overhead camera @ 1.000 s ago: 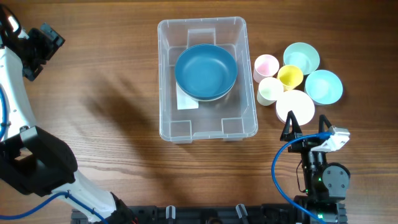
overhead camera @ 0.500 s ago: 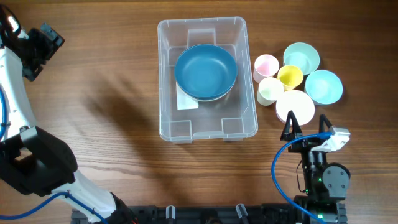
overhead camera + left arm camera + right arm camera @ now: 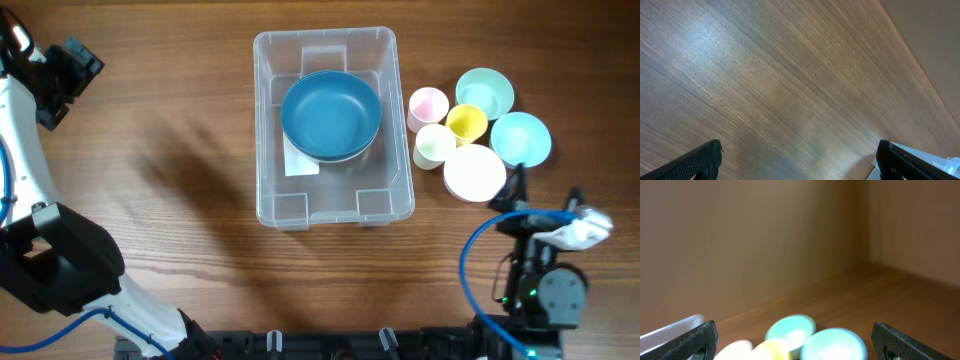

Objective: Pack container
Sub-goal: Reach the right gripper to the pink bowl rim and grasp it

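Note:
My right gripper needs to tilt downward next and lower onto the white bowl's rim (image 3: 502,184) on the bowl's side away from the container (image 3: 400,130), because cups crowd the white bowl's opposite side.
The clear plastic container (image 3: 400,130) stands at the table's middle with a white label (image 3: 298,162) on its base and a dark blue bowl (image 3: 331,115) inside. To its right is a cluster: pink cup (image 3: 428,104), yellow cup (image 3: 466,122), cream cup (image 3: 434,146), mint bowl (image 3: 485,91), light blue bowl (image 3: 521,138) and white bowl (image 3: 474,172). My right gripper (image 3: 546,195) is open and empty, just in front of the light blue bowl (image 3: 832,344). It faces the mint bowl (image 3: 790,328). My left gripper (image 3: 62,85) is open and empty at the far left, over bare wood (image 3: 799,150).
The right wrist view also shows the pink cup (image 3: 737,350), the yellow cup (image 3: 772,349) and the container's rim (image 3: 670,327) at the left edge. A white-grey part (image 3: 940,164) lies at the lower right of the left wrist view. Blue cables hang by both arm bases.
My right gripper has moved right and slightly forward, from in front of the white bowl to in front of the light blue bowl. The left arm and the objects have not moved.

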Controlling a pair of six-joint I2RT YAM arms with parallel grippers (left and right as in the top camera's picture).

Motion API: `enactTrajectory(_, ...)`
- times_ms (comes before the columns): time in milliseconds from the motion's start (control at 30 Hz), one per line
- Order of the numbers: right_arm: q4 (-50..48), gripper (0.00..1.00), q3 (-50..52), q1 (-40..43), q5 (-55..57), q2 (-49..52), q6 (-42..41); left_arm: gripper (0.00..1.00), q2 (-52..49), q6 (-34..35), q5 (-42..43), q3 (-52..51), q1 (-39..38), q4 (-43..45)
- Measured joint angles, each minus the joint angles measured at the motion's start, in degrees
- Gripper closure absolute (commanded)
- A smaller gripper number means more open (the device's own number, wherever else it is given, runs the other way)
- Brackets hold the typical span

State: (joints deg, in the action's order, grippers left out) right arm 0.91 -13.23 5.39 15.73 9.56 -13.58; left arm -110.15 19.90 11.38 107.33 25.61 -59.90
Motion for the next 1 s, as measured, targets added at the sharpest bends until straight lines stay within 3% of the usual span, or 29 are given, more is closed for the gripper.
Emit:
enactTrajectory(167, 11.2, 0.00, -12.7, 5.3, 2.0, 13.6, -3.5, 0.00, 0.0, 0.0, 0.0, 0.0, 0.0, 0.0)
enactTrajectory(267, 17.6, 0.00, -19.1, 10.7, -3.6, 25.1, -6.3, 0.00, 0.0, 0.0, 0.0, 0.1, 0.0, 0.0)
enactTrajectory(533, 16.5, 0.00, -29.7, 15.8, -22.0, 49.3, -6.6, 0.00, 0.0, 0.0, 0.0, 0.1, 0.0, 0.0)
enactTrajectory(667, 13.4, 0.00, -30.7, 15.8, -29.9, 54.5, -9.6, 0.00, 0.0, 0.2, 0.0, 0.1, 0.0, 0.0)
enactTrajectory(800, 13.9, 0.00, -30.8, 15.8, -32.7, 55.6, -7.3, 0.00, 0.0, 0.2, 0.0, 0.1, 0.0, 0.0)
enactTrajectory(1000, 30.1, 0.00, -31.5, 15.8, -26.5, 56.7, -5.6, 0.00, 0.0, 0.2, 0.0, 0.1, 0.0, 0.0)
